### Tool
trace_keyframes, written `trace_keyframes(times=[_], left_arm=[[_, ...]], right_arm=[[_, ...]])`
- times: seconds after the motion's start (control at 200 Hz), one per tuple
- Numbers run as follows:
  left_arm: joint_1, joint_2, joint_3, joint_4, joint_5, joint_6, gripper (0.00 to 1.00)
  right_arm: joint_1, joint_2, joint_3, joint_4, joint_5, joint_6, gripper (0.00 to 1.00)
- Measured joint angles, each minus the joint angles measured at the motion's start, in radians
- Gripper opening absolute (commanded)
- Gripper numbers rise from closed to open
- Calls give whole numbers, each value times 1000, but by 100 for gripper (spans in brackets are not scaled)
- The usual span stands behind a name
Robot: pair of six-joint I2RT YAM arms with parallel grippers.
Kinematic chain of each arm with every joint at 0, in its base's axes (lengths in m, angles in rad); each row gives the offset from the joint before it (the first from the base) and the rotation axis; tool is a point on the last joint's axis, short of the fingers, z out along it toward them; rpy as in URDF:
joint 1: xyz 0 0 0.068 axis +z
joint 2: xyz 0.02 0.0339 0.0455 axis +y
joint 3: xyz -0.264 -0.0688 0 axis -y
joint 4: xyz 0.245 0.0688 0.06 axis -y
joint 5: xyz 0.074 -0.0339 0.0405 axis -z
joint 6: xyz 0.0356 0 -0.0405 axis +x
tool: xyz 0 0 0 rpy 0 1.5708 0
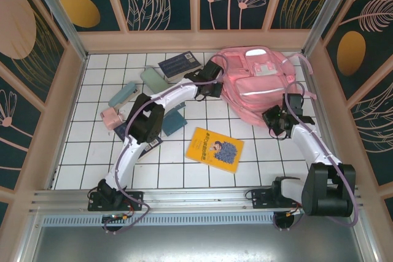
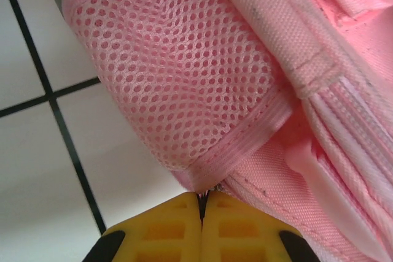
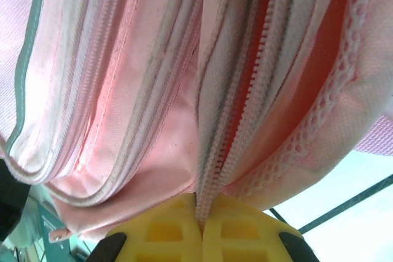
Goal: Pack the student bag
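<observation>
Books are still outside, so my right gripper should next pull the zipper's edge toward the pinched corner, outward across the bag (image 1: pixel 261 78), then release it.
The student bag (image 1: pixel 261 78) is a large pink backpack lying at the back right of the tiled table. My left gripper (image 1: pixel 213 83) reaches to the bag's left side. In the left wrist view its yellow fingers (image 2: pixel 178 225) are pressed together, pinching a seam corner of the bag (image 2: pixel 184 72) just under the mesh side pocket. My right gripper (image 1: pixel 277 119) is at the bag's near right edge. In the right wrist view it (image 3: pixel 200 204) is shut on the open zipper's edge (image 3: pixel 245 90), with the zipper teeth running up from between the fingertips.
A yellow book (image 1: pixel 215 149) lies mid-table in front of the bag. A dark blue book (image 1: pixel 179 64), a grey-green case (image 1: pixel 153 79), a teal item (image 1: pixel 123 94), a pink item (image 1: pixel 110 118) and a teal pad (image 1: pixel 174 122) lie at the left. Low walls ring the table.
</observation>
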Motion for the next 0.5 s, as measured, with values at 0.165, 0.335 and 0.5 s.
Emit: trace_keyframes(times=[0.165,0.335,0.5], left_arm=[[1,51,68,-34,1,-14,0],[4,51,71,-36,13,-19,0],[24,54,82,-37,4,-19,0]], right_arm=[[-6,0,-3,14,-25,-22,0],[0,0,-5,22,-40,-30,0],[113,2,-3,57,-51,-33,0]])
